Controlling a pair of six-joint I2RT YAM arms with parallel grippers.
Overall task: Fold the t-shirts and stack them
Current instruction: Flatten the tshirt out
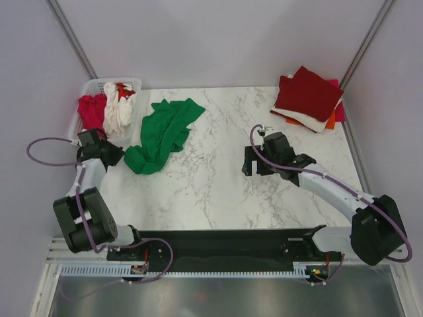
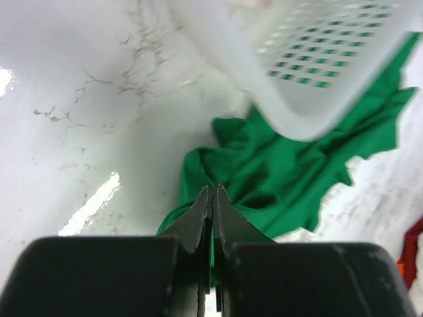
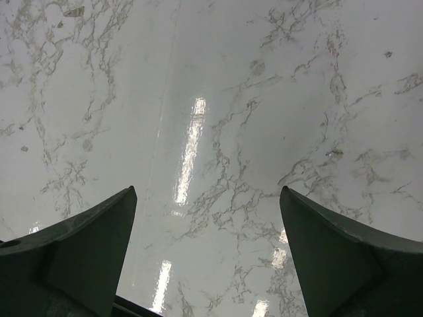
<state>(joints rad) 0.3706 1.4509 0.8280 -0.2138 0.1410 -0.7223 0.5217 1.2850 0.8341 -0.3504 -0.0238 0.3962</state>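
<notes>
The robot will next move its right gripper outward, down and to the left in the top view onto the green t-shirt's far corner (image 1: 200, 108), while its left gripper holds the t-shirt's near end.
A bright green t-shirt (image 1: 162, 135) lies crumpled on the marble table, left of centre. My left gripper (image 1: 119, 157) is at its near-left end, beside the basket. In the left wrist view the jaws (image 2: 213, 191) are shut, with a strip of the green t-shirt (image 2: 277, 172) pinched between them. My right gripper (image 1: 250, 162) hovers over bare marble right of centre, and it is open and empty in the right wrist view (image 3: 207, 191). A folded stack at the back right has a dark red t-shirt (image 1: 307, 92) on top, with white, orange and magenta edges showing below.
A white slatted basket (image 1: 89, 86) stands at the back left, holding a magenta shirt (image 1: 91, 111), a white one (image 1: 119, 109) and a red one (image 1: 123, 89). Its corner (image 2: 297, 66) looms just above the green cloth. Grey walls close in on both sides.
</notes>
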